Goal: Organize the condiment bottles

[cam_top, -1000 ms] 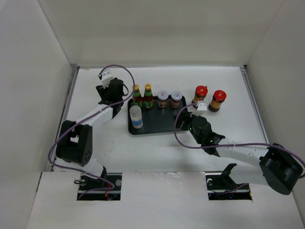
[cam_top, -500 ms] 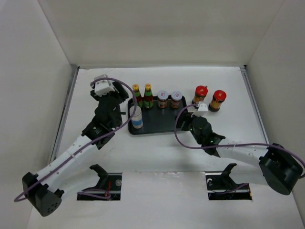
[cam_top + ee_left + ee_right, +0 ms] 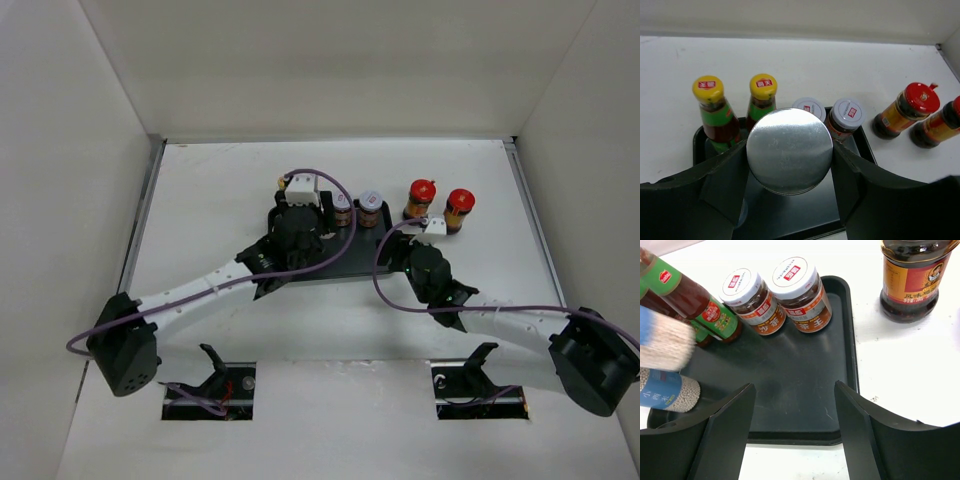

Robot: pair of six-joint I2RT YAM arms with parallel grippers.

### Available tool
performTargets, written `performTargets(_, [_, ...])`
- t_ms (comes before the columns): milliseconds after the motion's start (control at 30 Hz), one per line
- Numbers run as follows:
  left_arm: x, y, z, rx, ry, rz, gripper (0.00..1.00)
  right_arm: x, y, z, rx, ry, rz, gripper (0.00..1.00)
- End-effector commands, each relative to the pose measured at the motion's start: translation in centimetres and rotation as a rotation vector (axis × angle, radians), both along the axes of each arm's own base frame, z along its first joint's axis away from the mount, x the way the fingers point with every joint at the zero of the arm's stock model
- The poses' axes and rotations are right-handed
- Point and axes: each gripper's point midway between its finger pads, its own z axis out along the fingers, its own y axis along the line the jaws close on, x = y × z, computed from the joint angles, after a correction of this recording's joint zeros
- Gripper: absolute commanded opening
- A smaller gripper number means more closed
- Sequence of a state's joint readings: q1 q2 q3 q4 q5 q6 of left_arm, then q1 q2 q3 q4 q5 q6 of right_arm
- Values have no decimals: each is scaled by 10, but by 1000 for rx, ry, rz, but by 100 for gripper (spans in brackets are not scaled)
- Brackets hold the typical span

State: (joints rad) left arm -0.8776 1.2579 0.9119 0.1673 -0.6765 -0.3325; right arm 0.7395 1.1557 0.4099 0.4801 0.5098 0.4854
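My left gripper should next lower the grey-topped white cylinder (image 3: pixel 789 145) onto the open spot below and let go of it upright, because bare tray bottom (image 3: pixel 780 205) is there beside the blue-labelled cylinder.
My left gripper (image 3: pixel 790 155) is shut on a grey-topped white cylinder (image 3: pixel 789 145) and holds it over the black tray (image 3: pixel 790 220). In the right wrist view that cylinder (image 3: pixel 662 342) is blurred, just above the second cylinder (image 3: pixel 667 390), which has a blue label and stands on the tray. At the tray's back stand two yellow-capped bottles (image 3: pixel 715 117) and two pale-lidded jars (image 3: pixel 846 116). Two red-lidded jars (image 3: pixel 910 107) stand on the table right of the tray. My right gripper (image 3: pixel 795 410) is open and empty over the tray's front right part (image 3: pixel 805 375).
In the top view the left arm (image 3: pixel 200 290) lies across the table from the near left to the tray (image 3: pixel 365 252). The right arm (image 3: pixel 500 320) lies along the near right. White walls enclose the table on three sides.
The left arm has swung from the far left of the table to over the tray, carrying the cylinder. The right arm has barely moved.
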Motion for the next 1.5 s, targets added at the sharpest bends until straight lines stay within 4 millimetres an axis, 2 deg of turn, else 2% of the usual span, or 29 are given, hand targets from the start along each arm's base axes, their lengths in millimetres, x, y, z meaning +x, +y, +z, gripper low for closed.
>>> performTargets(0, [9,-22,20,-155,-65,-40,44,5,-4,18,34,-60,-31,71])
performTargets(100, [14,-28,-9,-119,-34,-34,44,5,-5,19,32,-63,-32,71])
performTargets(267, [18,-31,-43,-79,0,-25,44,5,-5,18,30,-62,-32,71])
performTargets(600, [18,-27,-79,-9,46,-3,48,5,-5,18,26,-59,-32,71])
performTargets(667, [18,-22,-80,-3,45,16,53,5,-5,18,30,-64,-32,71])
performTargets(800, [18,-16,-80,23,36,40,55,5,-5,19,28,-65,-31,71])
performTargets(967, [14,-24,-85,77,37,13,57,5,-7,22,31,-69,-36,76])
performTargets(1133, [12,-33,-83,83,34,-5,74,5,-9,23,31,-74,-43,82])
performTargets(1300, [11,-42,-65,82,5,-29,85,5,-9,21,29,-72,-46,83])
performTargets(1467, [7,-41,-30,79,-50,-23,92,5,-11,21,37,-76,-50,84])
